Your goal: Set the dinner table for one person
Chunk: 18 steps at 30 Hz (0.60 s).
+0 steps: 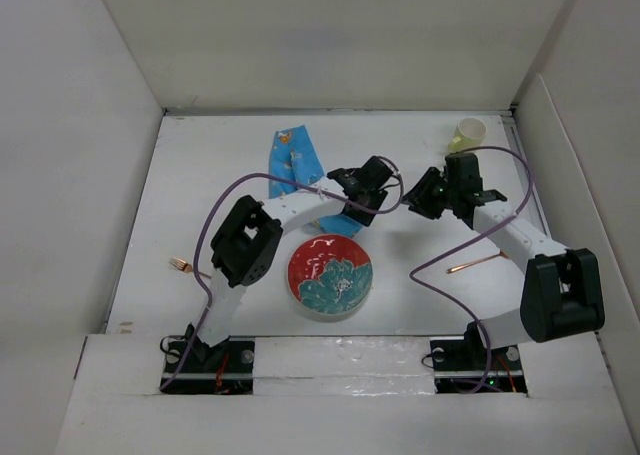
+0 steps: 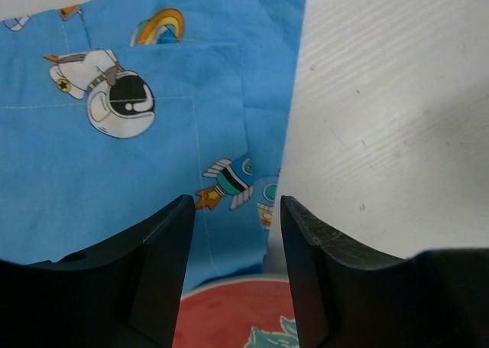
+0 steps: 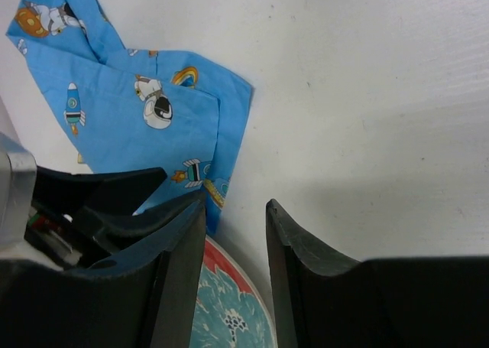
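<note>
The robot's left gripper will move down onto the raised fold's edge by the rocket (image 2: 246, 198), because that layer of the placemat is below the gripper, between its open fingers.
The white dinner table (image 1: 220, 185) holds a crumpled blue placemat with space cartoons (image 1: 295, 157) at the back middle and a red plate with a teal flower (image 1: 330, 275) near the front. My left gripper (image 1: 352, 187) is open and empty, just above the plate's far rim. In the left wrist view, the left gripper (image 2: 237, 204) frames the placemat's near right corner (image 2: 153, 134) with the plate (image 2: 229, 317) below. My right gripper (image 1: 415, 197) is open and empty just right of the left one. In the right wrist view, the right gripper (image 3: 235, 204) sees placemat (image 3: 137, 118) and plate (image 3: 225, 310).
A pale yellow cup (image 1: 468, 133) stands at the back right corner. A copper-coloured utensil (image 1: 478, 263) lies on the right beside the right arm. A copper fork (image 1: 182, 266) lies at the left edge. White walls bound the table on three sides.
</note>
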{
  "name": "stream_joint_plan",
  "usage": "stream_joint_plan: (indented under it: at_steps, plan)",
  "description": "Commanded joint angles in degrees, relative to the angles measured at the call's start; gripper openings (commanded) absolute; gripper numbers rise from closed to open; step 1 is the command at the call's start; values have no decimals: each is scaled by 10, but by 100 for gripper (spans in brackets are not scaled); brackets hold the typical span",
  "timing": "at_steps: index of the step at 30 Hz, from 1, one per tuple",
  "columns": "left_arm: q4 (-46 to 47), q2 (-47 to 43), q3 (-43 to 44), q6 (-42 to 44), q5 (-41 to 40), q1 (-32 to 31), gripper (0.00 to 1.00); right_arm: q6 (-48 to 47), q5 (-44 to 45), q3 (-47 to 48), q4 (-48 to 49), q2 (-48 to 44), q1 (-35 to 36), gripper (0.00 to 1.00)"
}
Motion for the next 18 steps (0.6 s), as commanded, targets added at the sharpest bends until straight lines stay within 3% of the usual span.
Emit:
stream_joint_plan:
  at_steps: [1,6,12,18]
  plan:
    - [-44,-35,-1,38,-15,-23,47,-7,-16,-7,28,0,5,43]
    - [-66,-22,-2,50,-9,-35,47,-1,-28,-8,40,14,5,46]
    - [-34,-24,-11,38,-143,-35,47,23,-58,-12,78,40,5,51]
    - [-26,3,-18,53,-178,-35,47,48,-56,14,92,76,5,51]
